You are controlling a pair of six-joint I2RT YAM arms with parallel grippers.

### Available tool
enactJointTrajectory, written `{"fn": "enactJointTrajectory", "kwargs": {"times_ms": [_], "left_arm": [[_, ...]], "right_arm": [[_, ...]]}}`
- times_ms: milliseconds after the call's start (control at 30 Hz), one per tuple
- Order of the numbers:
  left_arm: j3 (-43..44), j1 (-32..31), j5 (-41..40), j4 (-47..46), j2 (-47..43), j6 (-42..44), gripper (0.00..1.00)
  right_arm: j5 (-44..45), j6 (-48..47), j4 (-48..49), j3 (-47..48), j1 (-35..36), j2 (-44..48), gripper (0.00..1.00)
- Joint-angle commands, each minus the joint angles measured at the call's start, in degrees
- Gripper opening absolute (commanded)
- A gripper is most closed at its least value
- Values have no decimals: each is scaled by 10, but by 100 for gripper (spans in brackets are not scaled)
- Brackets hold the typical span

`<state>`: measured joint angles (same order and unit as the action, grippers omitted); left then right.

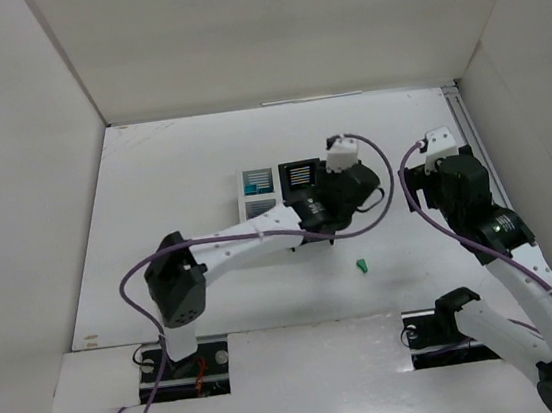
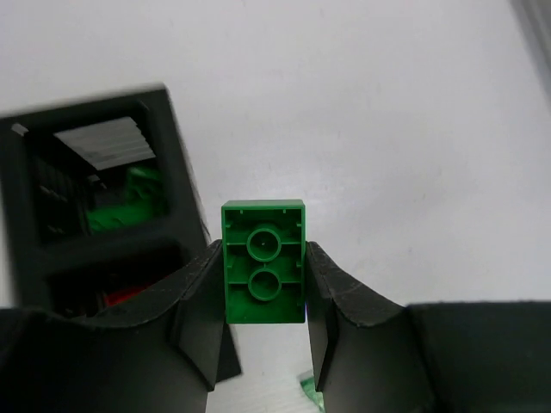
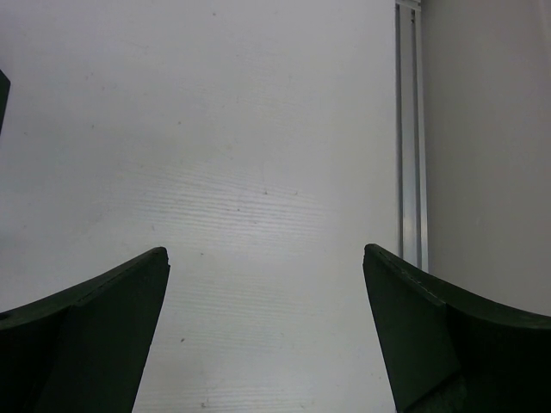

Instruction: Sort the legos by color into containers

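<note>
The brick [image 2: 263, 277] will go outward and to the left in the top view, carried by my left gripper over the far black bin. My left gripper will then let it go, because green pieces are in that bin.
My left gripper [image 2: 263, 251] is shut on a green lego brick [image 2: 263, 277], held with its hollow underside facing the camera, above the white table. In the top view this gripper [image 1: 328, 215] hangs just right of the containers [image 1: 276, 191], a cluster of white and black bins. A black bin [image 2: 176, 163] at the left of the left wrist view holds green pieces [image 2: 129, 202]; red shows in the bin below it [image 2: 120, 298]. Another green lego [image 1: 363, 266] lies loose on the table. My right gripper [image 3: 267, 258] is open over bare table.
A small greenish piece [image 2: 308, 387] lies on the table under my left fingers. A metal rail [image 3: 411, 129] runs along the table's right edge beside the cardboard wall [image 1: 533, 84]. The right arm [image 1: 477, 202] stands off to the right of the bins.
</note>
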<state>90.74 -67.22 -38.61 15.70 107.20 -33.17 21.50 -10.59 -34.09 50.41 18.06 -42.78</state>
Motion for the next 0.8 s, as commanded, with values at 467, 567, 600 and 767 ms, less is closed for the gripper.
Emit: {"fn": "enactJointTrajectory", "kwargs": {"times_ms": [467,567,600,767], "left_arm": [[-67,172,103,-68,-88,57,35],[-67,172,108,-58,-83,57,43],[-67,172,108,-53,-83,57,45],[-85,172,108,-47,-103,45,50]], "right_arm": [[11,-12,-3,31,-2,-35,99],[0,-23,-9,31,-2,-35,99],[-17,-29,-9,31,-2,-35,99],[-89,-44,-36,20,-2,-22,99]]}}
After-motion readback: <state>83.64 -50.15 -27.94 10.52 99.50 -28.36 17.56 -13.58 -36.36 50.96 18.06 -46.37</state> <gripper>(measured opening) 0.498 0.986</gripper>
